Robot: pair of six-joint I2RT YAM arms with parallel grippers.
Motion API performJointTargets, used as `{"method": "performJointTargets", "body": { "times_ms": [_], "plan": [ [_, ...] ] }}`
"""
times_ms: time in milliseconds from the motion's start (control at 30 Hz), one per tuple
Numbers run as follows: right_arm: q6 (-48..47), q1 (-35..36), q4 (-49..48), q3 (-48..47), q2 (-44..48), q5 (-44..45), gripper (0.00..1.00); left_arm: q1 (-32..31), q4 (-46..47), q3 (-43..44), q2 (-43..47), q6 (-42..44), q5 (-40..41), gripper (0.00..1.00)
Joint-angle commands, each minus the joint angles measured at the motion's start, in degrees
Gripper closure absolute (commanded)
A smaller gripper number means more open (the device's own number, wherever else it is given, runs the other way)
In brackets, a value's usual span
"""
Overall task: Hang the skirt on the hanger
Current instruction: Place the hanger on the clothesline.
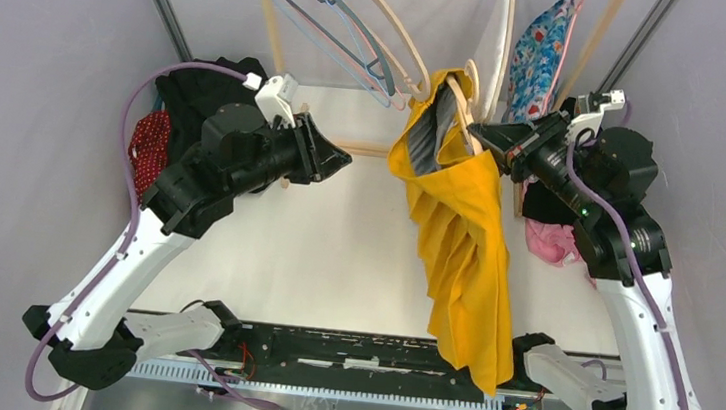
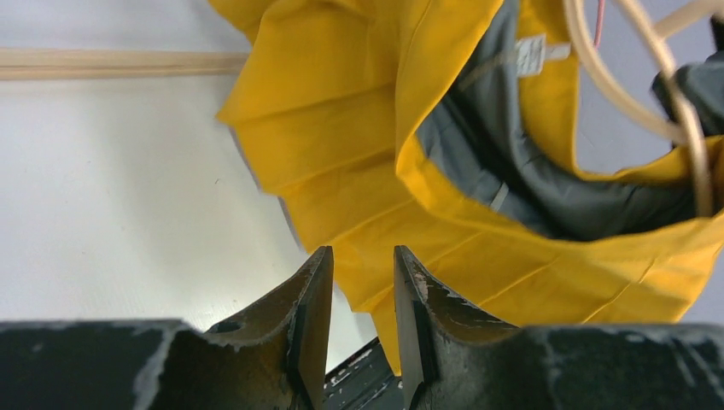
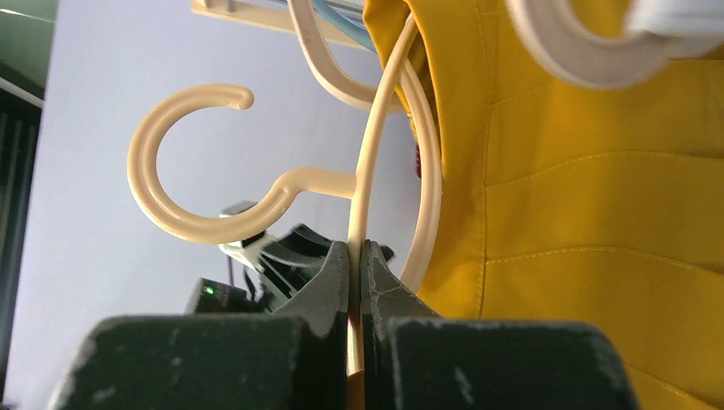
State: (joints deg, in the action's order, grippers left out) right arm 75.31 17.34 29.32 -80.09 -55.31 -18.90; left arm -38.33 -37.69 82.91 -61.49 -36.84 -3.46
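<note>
The rack's gap beside the blue hangers is above my right gripper and outward of it, so my right gripper should next rise outward to that gap and release the hanger.
The yellow pleated skirt (image 1: 466,245) with grey lining hangs in mid-air from a cream hanger (image 1: 461,96), its waistband draped over the hanger and its hem reaching down past the table's near edge. My right gripper (image 1: 478,136) is shut on the hanger's thin rod (image 3: 367,171), with the hook (image 3: 171,171) to the left and the skirt (image 3: 598,213) to the right. To the left of the skirt, apart from it, my left gripper (image 1: 341,163) stands open with nothing between its fingers. From the left wrist I see the skirt (image 2: 341,128) ahead of that gripper (image 2: 363,252).
Blue and pink hangers (image 1: 327,11) hang on the wooden rack at the back. A floral garment (image 1: 540,41) hangs back right. Red (image 1: 151,144) and black (image 1: 188,98) clothes lie at the left, and a pink one (image 1: 551,241) under the right arm.
</note>
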Motion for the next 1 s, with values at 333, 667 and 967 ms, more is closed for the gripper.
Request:
{"method": "performJointTargets", "body": {
  "times_ms": [333, 667, 967],
  "plan": [
    [5.2, -0.2, -25.4, -9.9, -12.7, -2.2, 0.99, 0.4, -4.1, -4.5, 6.5, -3.6, 4.1, 0.62],
    [3.5, -0.3, -21.1, -25.1, -21.9, -2.7, 0.99, 0.4, -5.0, -6.1, 7.6, -3.0, 5.0, 0.62],
    [4.0, -0.6, -21.6, -32.1, -27.3, -1.9, 0.99, 0.4, -5.3, -7.6, 7.8, -2.5, 5.1, 0.62]
  ]
}}
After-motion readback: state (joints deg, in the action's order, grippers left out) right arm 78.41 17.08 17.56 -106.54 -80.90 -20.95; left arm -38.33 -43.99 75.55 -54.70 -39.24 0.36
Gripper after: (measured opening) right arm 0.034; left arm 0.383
